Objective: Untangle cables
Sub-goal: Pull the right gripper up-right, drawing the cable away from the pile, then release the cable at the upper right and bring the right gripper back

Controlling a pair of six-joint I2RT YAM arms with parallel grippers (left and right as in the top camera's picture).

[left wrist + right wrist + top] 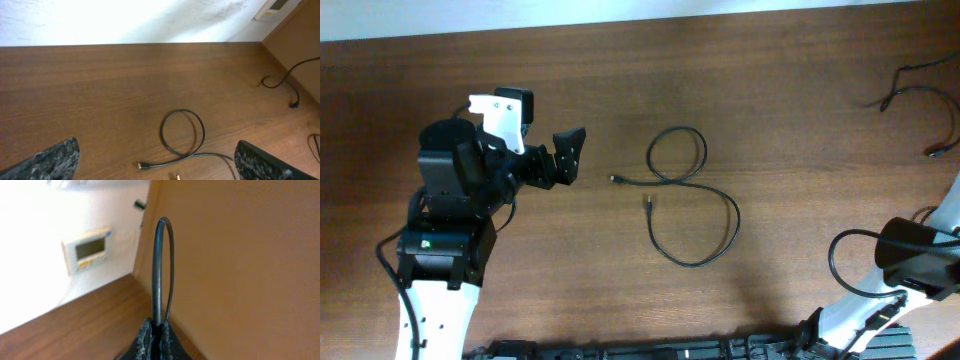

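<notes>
The table beside the second cable is bare. My right gripper will swing to the left in the overhead view next and tip down to open.
One thin black cable lies loose on the table's middle in a small loop and a larger loop. Both of its plug ends sit just left of the loops. In the left wrist view this cable lies ahead, with one plug between the fingers' line. My left gripper stands open a short way left of the plugs, holding nothing. A second cable lies at the far right edge. My right gripper is shut on a black cable that arches up from its jaws.
The left arm takes up the table's left side. The right arm sits at the lower right corner with its own thicker wire looped beside it. A dark rail runs along the front edge. A wall panel hangs beyond.
</notes>
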